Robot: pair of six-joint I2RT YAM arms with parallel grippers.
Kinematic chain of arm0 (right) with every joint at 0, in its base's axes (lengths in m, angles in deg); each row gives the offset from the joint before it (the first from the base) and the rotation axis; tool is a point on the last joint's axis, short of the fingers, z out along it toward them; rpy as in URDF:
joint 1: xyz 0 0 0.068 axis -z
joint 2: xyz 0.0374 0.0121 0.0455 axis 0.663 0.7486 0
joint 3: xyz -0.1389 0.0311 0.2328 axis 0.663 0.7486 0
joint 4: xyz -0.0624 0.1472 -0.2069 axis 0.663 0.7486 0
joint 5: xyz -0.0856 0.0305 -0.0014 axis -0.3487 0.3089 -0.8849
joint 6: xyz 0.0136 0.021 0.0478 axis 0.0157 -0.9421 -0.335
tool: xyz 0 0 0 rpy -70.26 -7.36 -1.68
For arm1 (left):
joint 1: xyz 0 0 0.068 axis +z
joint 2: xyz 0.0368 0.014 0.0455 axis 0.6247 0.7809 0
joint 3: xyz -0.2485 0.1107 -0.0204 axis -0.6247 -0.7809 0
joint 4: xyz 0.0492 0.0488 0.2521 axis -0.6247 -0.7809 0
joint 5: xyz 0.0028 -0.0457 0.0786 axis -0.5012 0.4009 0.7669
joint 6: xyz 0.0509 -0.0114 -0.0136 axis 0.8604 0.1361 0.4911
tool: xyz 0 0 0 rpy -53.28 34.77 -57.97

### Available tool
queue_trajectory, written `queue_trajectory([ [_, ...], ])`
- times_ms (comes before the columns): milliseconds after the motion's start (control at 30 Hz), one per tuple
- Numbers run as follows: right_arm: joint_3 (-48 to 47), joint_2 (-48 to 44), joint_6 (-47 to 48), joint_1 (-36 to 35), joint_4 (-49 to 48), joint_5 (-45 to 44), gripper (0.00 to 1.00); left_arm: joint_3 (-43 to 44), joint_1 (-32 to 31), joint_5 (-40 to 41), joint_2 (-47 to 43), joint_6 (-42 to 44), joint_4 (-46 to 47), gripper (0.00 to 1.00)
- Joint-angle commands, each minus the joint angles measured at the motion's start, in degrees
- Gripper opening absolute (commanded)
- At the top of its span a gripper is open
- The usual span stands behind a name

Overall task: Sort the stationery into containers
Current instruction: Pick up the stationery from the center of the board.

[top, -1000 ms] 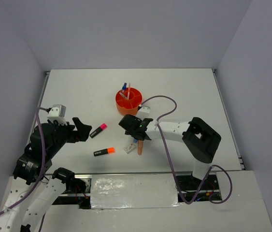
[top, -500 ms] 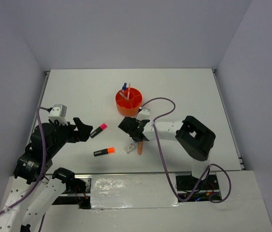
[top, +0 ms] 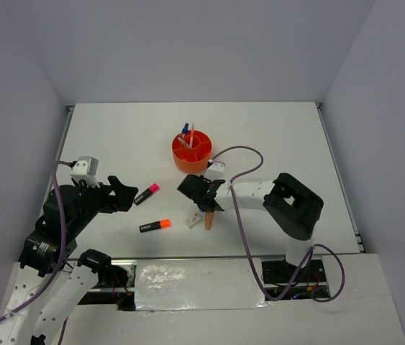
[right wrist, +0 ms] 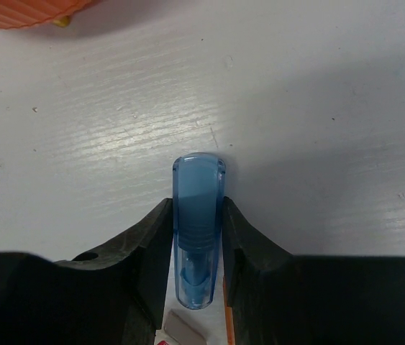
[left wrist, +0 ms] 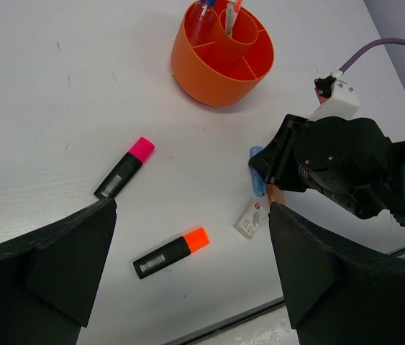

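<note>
The blue-clear marker in my right gripper should next go up and outward over the opening of the orange tub's empty far section (top: 203, 140), and then I will release it.
My right gripper (top: 198, 192) is shut on the blue-clear marker (right wrist: 198, 223), its fingers (right wrist: 148, 237) pressing on both sides, low over the table just in front of the orange tub (top: 191, 152). The marker also shows in the left wrist view (left wrist: 257, 172). A white eraser (top: 193, 218) and a salmon eraser (top: 208, 220) lie just in front of this gripper. My left gripper (top: 121, 194) is open and empty. It hovers above a pink-capped highlighter (left wrist: 124, 167) and an orange-capped highlighter (left wrist: 172, 253). The tub (left wrist: 220, 54) holds thin pens and a blue item.
The table's near edge (left wrist: 245, 313) runs close below the orange-capped highlighter. The right arm's purple cable (top: 239, 154) loops over the table to the right of the tub. Grey walls close in the back and sides.
The right arm's elbow has drawn in a little to the left, while its gripper stays at about the same spot by the erasers. The left arm has hardly moved.
</note>
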Motion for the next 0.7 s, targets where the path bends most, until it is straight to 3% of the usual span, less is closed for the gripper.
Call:
queue_trajectory([
  [0, 2.19, -4.65, 0.99, 0.28, -6.85, -1.15, 0.17, -0.12, -0.20, -1.00, -0.67, 1.45, 2.28, 0.99],
  [200, 4.47, -11.95, 8.63, 0.20, -13.18, -1.06, 0.16, -0.03, -0.29, -0.74, -1.54, 1.36, 2.19, 0.99],
  [367, 6.40, -18.54, 11.54, 0.81, -12.75, -2.29, 0.16, -0.12, -0.46, -1.00, -1.64, 1.36, 2.37, 0.99],
  [467, 10.61, -24.42, 19.23, 2.82, -16.67, -1.25, 0.16, -0.11, -0.73, -0.91, -1.81, 1.36, 2.28, 0.99],
  [533, 14.92, -29.52, 24.44, 5.02, -22.03, 3.76, 0.16, -0.20, -0.73, -0.91, -2.07, 1.36, 2.28, 0.99],
  [667, 17.48, -33.66, 40.06, 15.81, -29.79, 18.43, 0.16, -0.12, -0.81, -1.00, -2.86, 1.36, 2.37, 0.99],
])
